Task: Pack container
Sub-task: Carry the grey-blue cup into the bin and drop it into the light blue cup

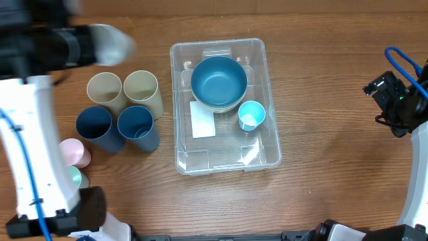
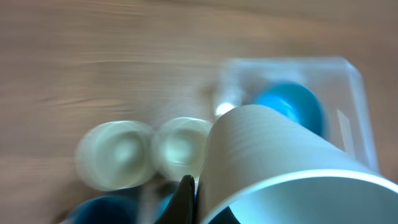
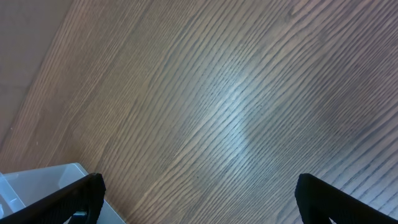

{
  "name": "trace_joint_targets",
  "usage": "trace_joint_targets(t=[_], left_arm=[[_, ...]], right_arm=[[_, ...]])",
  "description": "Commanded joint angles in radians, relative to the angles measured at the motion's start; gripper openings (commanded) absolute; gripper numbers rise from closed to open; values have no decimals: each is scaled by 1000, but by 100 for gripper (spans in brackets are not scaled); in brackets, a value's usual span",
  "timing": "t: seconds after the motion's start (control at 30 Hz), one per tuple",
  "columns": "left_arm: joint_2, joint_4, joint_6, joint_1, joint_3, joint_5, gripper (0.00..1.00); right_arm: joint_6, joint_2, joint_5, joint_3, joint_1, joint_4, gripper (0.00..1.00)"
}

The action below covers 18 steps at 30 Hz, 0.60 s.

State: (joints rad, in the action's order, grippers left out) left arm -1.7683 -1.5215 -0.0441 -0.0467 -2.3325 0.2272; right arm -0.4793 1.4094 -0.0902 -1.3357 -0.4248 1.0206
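Note:
My left gripper takes the pale grey cup point(image 1: 114, 41) across over the container next and lowers it into the light blue cup point(image 1: 251, 115), whose opening is clear of the bowls.
The clear container point(image 1: 267, 144) stands mid-table with a white label point(image 1: 202, 119) on its base. It holds a blue bowl point(image 1: 219, 80) nested on a pale bowl, and a light blue cup point(image 1: 251, 115). My left gripper point(image 1: 90, 45) is at the far left, shut on the rim of a pale grey cup point(image 1: 114, 41) held above the table. In the blurred left wrist view the cup point(image 2: 267, 155) fills the foreground, with the container point(image 2: 351, 78) beyond. My right gripper point(image 1: 394, 100) is open and empty, right of the container. Its fingers point(image 3: 199, 196) hang over bare wood.
Two beige cups point(image 1: 104, 89) point(image 1: 142, 87) and two dark blue cups point(image 1: 95, 125) point(image 1: 137, 127) stand left of the container. A pink cup point(image 1: 73, 152) and a green cup point(image 1: 75, 177) sit by the left arm's base. A container corner point(image 3: 43, 180) shows in the right wrist view.

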Motion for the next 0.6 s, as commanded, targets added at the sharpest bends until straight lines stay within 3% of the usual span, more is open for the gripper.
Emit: trace_joint_targets(t=[0.0, 0.23, 0.57], left_arm=[[-28, 3, 45, 249, 8, -35, 4], [-191, 62, 61, 544, 8, -103, 4], [-443, 138, 67, 674, 8, -104, 4]], right_arm=[[-8, 0, -1, -8, -3, -4, 100], [-8, 0, -1, -8, -3, -4, 100], [-8, 0, -1, -8, -3, -4, 100]])
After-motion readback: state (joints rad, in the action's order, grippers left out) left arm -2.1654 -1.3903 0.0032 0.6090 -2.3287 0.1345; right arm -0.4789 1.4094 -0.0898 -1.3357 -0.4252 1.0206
